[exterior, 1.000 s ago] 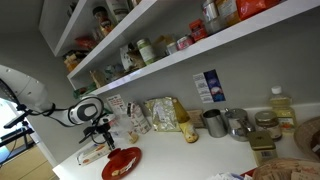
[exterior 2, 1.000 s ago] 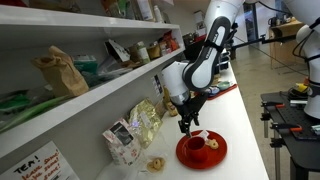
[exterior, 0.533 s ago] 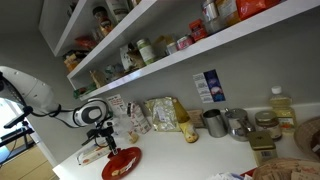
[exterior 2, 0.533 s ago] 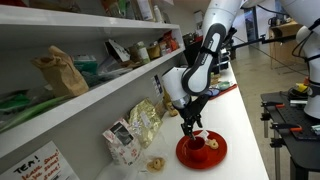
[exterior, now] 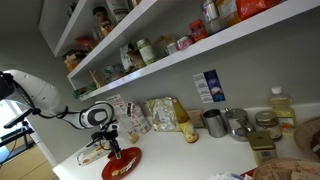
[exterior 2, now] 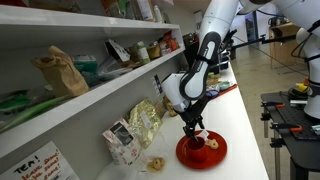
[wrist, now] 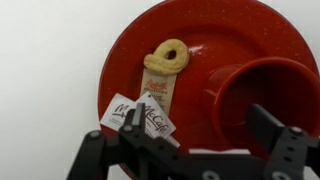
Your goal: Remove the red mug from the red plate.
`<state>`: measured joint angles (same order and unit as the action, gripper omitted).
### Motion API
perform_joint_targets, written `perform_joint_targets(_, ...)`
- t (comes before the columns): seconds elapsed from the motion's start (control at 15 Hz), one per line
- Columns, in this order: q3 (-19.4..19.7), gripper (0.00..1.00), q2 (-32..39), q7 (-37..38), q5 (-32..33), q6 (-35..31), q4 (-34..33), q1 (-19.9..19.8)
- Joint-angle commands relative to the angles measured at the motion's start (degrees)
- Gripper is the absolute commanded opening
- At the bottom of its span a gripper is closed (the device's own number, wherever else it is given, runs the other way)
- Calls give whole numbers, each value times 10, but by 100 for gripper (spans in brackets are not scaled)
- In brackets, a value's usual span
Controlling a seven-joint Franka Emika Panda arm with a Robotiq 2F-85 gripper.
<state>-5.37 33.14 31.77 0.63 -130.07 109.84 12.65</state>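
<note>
Next, my gripper moves down onto the mug's rim on the side by the sachets, since its fingers already stand on either side of that rim.
The red plate [wrist: 150, 45] lies on the white counter and also shows in both exterior views [exterior: 122, 164] [exterior 2: 216, 152]. The red mug [wrist: 262, 92] stands upright on the plate's right part and is seen in an exterior view [exterior 2: 201, 143]. Beside it on the plate lie a ring-shaped biscuit [wrist: 166, 56] and McCafe sachets [wrist: 140, 113]. My gripper [wrist: 185, 135] is open just above the plate. Its right finger is over the mug and its left finger is past the sachets. It also shows in both exterior views [exterior: 108, 150] [exterior 2: 192, 130].
Snack bags [exterior: 160, 115] [exterior 2: 140, 125] lean against the back wall. Steel cups [exterior: 214, 122], an oil bottle [exterior: 283, 108] and a wicker basket [exterior: 298, 170] stand further along the counter. Loaded shelves [exterior: 170, 40] hang overhead. A loose biscuit [exterior 2: 155, 163] lies on the counter.
My gripper has come down closer to the plate and the mug. The mug and the plate have not moved.
</note>
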Motion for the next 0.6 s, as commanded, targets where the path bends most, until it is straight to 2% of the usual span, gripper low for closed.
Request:
perform_joint_targets(0.0, 8, 75, 38, -37, -21, 37, -44, 2)
perform_joint_targets(0.13, 12, 67, 46, -47, -18, 42, -51, 3)
perform_joint_targets(0.53, 9, 19, 58, -53, -26, 47, -58, 5)
